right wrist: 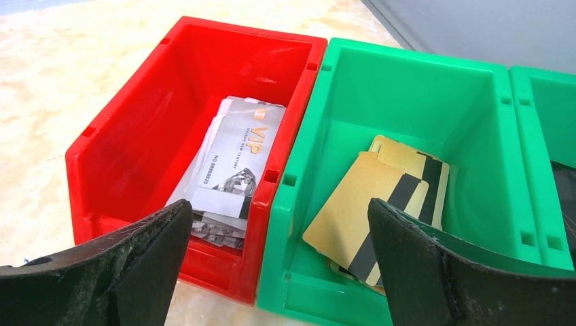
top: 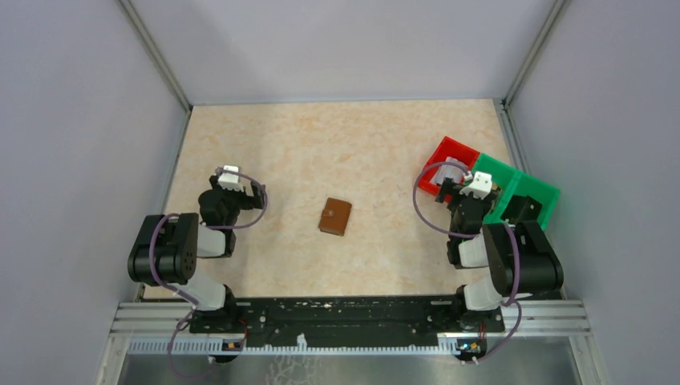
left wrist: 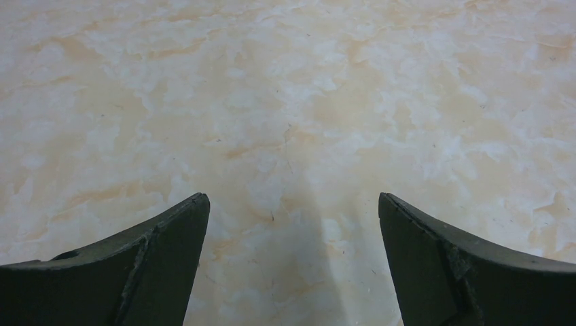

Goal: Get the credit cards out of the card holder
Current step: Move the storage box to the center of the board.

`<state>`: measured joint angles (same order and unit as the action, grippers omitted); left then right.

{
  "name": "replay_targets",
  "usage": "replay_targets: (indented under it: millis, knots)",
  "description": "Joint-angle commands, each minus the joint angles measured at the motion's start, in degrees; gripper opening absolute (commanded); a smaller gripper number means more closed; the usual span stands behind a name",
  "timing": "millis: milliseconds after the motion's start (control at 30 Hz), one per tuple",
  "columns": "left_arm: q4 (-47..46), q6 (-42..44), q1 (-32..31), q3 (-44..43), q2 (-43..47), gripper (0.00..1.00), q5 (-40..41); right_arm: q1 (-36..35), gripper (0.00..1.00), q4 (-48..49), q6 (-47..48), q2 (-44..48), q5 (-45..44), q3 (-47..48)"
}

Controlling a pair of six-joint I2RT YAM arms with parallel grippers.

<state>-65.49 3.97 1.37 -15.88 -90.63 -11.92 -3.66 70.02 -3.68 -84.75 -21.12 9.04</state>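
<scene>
Both bins' rims stand flush together, so I will bring my right gripper outward, then down onto the touching sides of the red bin (top: pixel 476 161) and its green neighbor.
The card holder (top: pixel 335 216), a small brown leather wallet, lies closed on the marble table midway between the arms. Any cards inside it are hidden. My left gripper (top: pixel 240 178) is open and empty to the left of the holder; in the left wrist view its open gripper (left wrist: pixel 292 204) hovers over bare table. My right gripper (top: pixel 463 178) is open and empty to the right of the holder; in the right wrist view the gripper (right wrist: pixel 280 210) faces the bins, which hold silvery cards (right wrist: pixel 234 153) and tan cards (right wrist: pixel 380 204).
A red bin (right wrist: pixel 136 136) and two green bins (right wrist: pixel 421 95) stand side by side at the table's right edge, also in the top view (top: pixel 449 152) (top: pixel 529 196). Grey walls enclose the table on three sides.
</scene>
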Motion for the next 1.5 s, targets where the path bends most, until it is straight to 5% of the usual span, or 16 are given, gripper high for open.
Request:
replay_targets:
  millis: [0, 67, 267, 500, 700, 900, 1067, 1467]
  knots:
    - [-2.03, 0.59, -0.23, -0.06, 0.80, 0.99, -0.03, 0.42, 0.99, 2.13, -0.42, 1.45, -0.01, 0.34]
    - [1.65, 0.01, -0.22, -1.94, 2.16, 0.99, 1.13, 0.41, 0.99, -1.50, -1.37, 3.88, -0.58, 0.69]
    - [41.56, 5.16, -0.08, -22.79, 3.89, 0.99, 1.17, -0.49, 0.99, -11.33, -1.37, 17.89, -4.33, 0.39]
    - [59.32, 10.65, 0.24, -34.13, 3.89, 0.99, -2.05, 0.77, 0.99, -46.18, -15.07, 32.13, -8.25, 15.18]
    - [74.24, 10.22, 1.74, -44.78, 0.46, 0.99, -7.46, 1.81, 0.99, -66.26, -19.25, 19.94, -0.29, 35.55]
    - [83.97, 10.01, 2.34, -52.15, -3.32, 0.98, -10.92, 1.99, 0.99, -73.64, -23.20, 11.35, 3.96, 46.97]
    - [86.84, 10.13, 2.32, -54.04, -3.91, 0.99, -12.87, 2.16, 0.96, -87.79, -24.34, 1.05, -1.18, 57.24]
    - [95.41, 10.48, 2.31, -56.41, -4.94, 0.99, -17.63, 3.41, 0.92, -93.21, -24.52, -7.79, -2.38, 59.06]
